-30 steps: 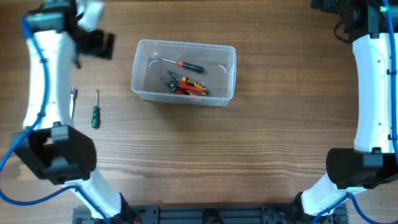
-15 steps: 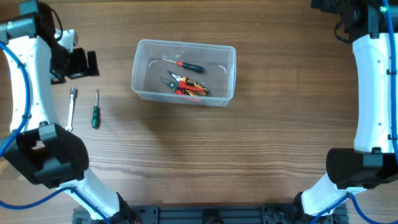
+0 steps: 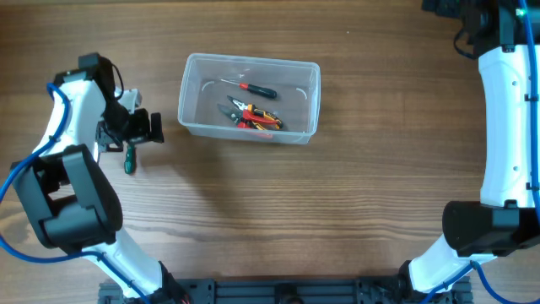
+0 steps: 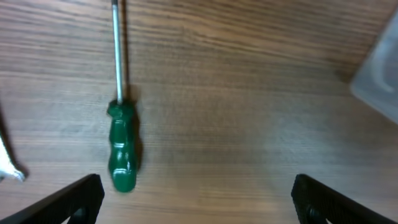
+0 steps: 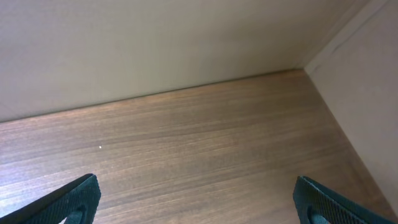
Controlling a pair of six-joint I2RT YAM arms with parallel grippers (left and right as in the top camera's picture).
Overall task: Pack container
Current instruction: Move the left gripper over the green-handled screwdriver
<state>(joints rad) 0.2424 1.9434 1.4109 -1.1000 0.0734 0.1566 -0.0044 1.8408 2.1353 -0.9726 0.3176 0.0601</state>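
The green handle point(image 3: 130, 160) point(image 4: 122, 145) is closer to one finger than to the other, so my left gripper next needs to go down and move toward the silver wrench until it is centered over that handle.
The clear plastic container point(image 3: 189, 108) stands at the table's back centre. It holds a red-and-black screwdriver point(image 3: 253, 88) and orange-handled pliers point(image 3: 251, 116). A green-handled screwdriver point(image 3: 129, 160) lies on the table left of it, and it also shows in the left wrist view point(image 4: 122, 148). My left gripper point(image 3: 139, 128) hovers over that screwdriver's shaft, open and empty point(image 4: 199, 199). The green handle lies just inside its left finger. The container's corner point(image 4: 379, 74) shows at the upper right of the left wrist view. My right gripper point(image 5: 199, 199) is open and empty over bare table at the far right.
A silver wrench point(image 3: 96, 155) lies left of the green screwdriver, partly hidden by my left arm; its tip shows in the left wrist view point(image 4: 9, 163). A wall point(image 5: 155, 43) borders the table's far side and right side.
My left arm has swung from the far left corner toward the front and right, and its gripper now sits over the green screwdriver. The right arm has not moved.
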